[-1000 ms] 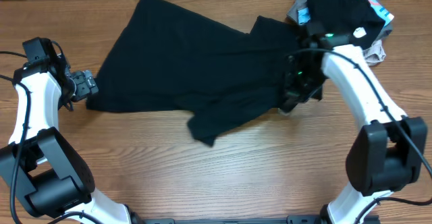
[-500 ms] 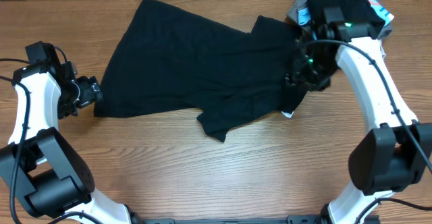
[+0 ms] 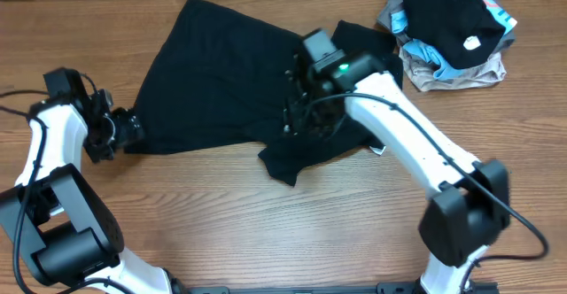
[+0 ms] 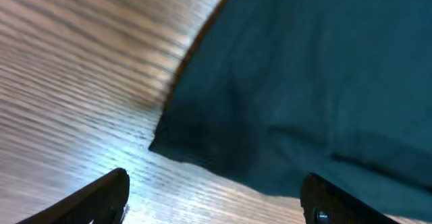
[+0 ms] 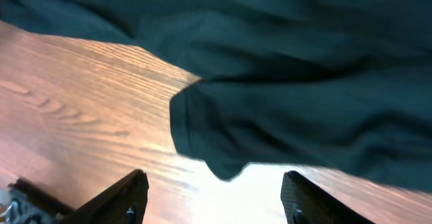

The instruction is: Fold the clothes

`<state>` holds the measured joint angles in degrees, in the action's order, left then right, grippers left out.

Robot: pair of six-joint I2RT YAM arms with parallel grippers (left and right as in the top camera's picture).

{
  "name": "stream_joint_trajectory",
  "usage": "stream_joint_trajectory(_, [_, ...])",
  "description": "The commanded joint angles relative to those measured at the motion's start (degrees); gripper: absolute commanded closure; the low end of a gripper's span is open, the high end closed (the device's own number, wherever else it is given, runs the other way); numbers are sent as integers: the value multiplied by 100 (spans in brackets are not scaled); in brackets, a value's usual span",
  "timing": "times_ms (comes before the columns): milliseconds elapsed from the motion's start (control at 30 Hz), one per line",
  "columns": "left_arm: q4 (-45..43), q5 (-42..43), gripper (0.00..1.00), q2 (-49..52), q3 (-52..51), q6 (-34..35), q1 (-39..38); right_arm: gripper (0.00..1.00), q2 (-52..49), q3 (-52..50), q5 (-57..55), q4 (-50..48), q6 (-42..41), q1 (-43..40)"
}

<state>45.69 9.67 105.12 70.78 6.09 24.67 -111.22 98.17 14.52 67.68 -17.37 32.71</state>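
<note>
The right gripper moves down and to its left in the overhead view next and closes on the spread-out dark garment, since the flap's jutting end point(image 3: 273, 158) point(image 5: 198, 128) lies below it that way.
A black garment point(image 3: 239, 90) lies spread out on the wooden table point(image 3: 177, 223), with a crumpled flap point(image 3: 292, 161) at its lower middle. My left gripper point(image 3: 127, 133) is open at the garment's lower left corner point(image 4: 158, 145); nothing is between its fingers point(image 4: 101, 197). My right gripper point(image 3: 303, 124) hangs open over the middle of the garment. In the right wrist view a dark fold point(image 5: 216, 156) lies just ahead of the open fingers point(image 5: 304, 197), with bare wood between them.
A pile of other clothes point(image 3: 452, 28), black, grey, blue and beige, sits at the back right corner. A small white tag point(image 3: 378, 150) shows at the garment's lower right edge. Bare wood runs along the table's front.
My right gripper opened, let go of the garment's right edge and swung left over its middle. The left gripper crept right and down toward the garment's corner.
</note>
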Motion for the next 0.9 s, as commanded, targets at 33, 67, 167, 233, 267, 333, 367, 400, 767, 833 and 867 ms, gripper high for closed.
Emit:
stream_joint_trajectory(33, [-612, 116, 16, -61, -625, 348, 92, 32, -531, -63, -103, -205, -382, 442])
stream_joint_trajectory(67, [-772, 111, 16, -61, -706, 385, 92, 33, -629, -63, -111, -249, -428, 527])
stream_joint_trajectory(167, [-1119, 87, 14, -61, -813, 387, 92, 33, -903, -63, -236, -400, -592, 739])
stream_joint_trajectory(233, [-1287, 90, 13, -61, -822, 385, 92, 32, -1045, -63, -293, -485, -693, 824])
stream_joint_trajectory(267, [-1370, 87, 12, -61, -822, 385, 92, 32, -1106, -63, -291, -522, -695, 863])
stream_joint_trajectory(333, [-1517, 87, 11, -61, -824, 385, 92, 33, -1204, -63, -295, -564, -765, 925])
stream_joint_trajectory(367, [-1585, 90, 11, -59, -828, 385, 92, 32, -1235, -63, -293, -575, -802, 960])
stream_joint_trajectory(400, [-1644, 87, 11, -57, -831, 385, 83, 32, -1290, -63, -293, -590, -804, 997])
stream_joint_trajectory(767, [-2138, 90, 12, 87, -922, 428, 81, 94, -1526, -63, -411, -546, -1134, 1071])
stream_joint_trajectory(833, [-2153, 90, 12, 120, -922, 431, 79, 96, -1523, -59, -420, -540, -1174, 1029])
stream_joint_trajectory(867, [-2151, 92, 12, 129, -922, 431, 81, 96, -1510, -42, -422, -520, -1233, 999])
